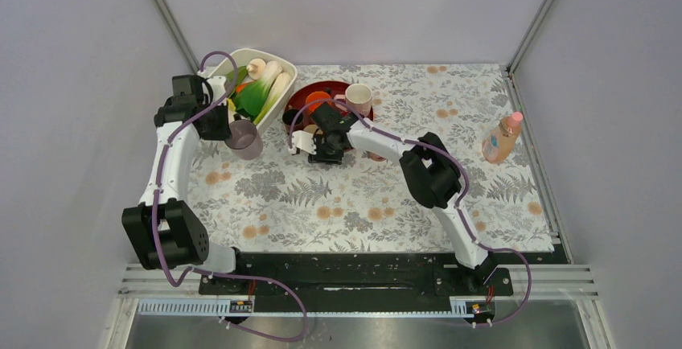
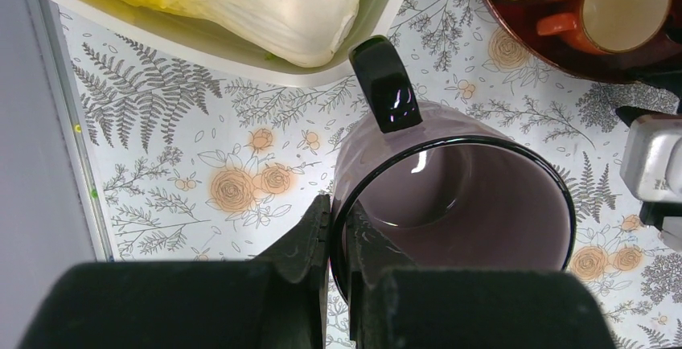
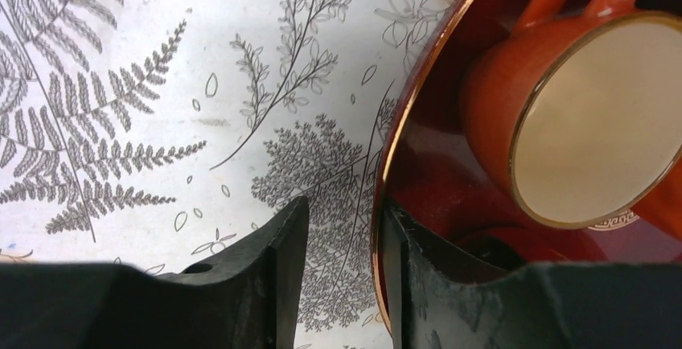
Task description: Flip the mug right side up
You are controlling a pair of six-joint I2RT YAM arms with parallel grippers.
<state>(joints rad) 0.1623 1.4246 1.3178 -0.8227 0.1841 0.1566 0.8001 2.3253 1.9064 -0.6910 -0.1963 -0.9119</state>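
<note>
The purple mug's opening faces up, so my left gripper should next carry it over the red bowl's side by the white bowl [image 1: 299,97], lower it and release it.
The purple mug [image 1: 244,139] with a black handle [image 2: 385,85] is beside the white bowl at the left, its mouth facing up toward the cameras. My left gripper [image 1: 230,129] is shut on its rim, one finger inside and one outside, as seen in the left wrist view [image 2: 338,214]. The mug's empty inside [image 2: 454,196] shows there. My right gripper [image 1: 325,153] stands astride the rim of the red bowl [image 3: 418,92], jaws apart, one finger inside the bowl and the other off the rim outside [image 3: 342,214].
The red bowl [image 1: 298,101] holds an orange mug [image 3: 499,84] and a pink-rimmed cup [image 1: 359,98]. A white bowl [image 1: 285,72] of vegetables stands at the back left. A peach bottle [image 1: 502,138] stands at the right. Metal posts frame the floral cloth.
</note>
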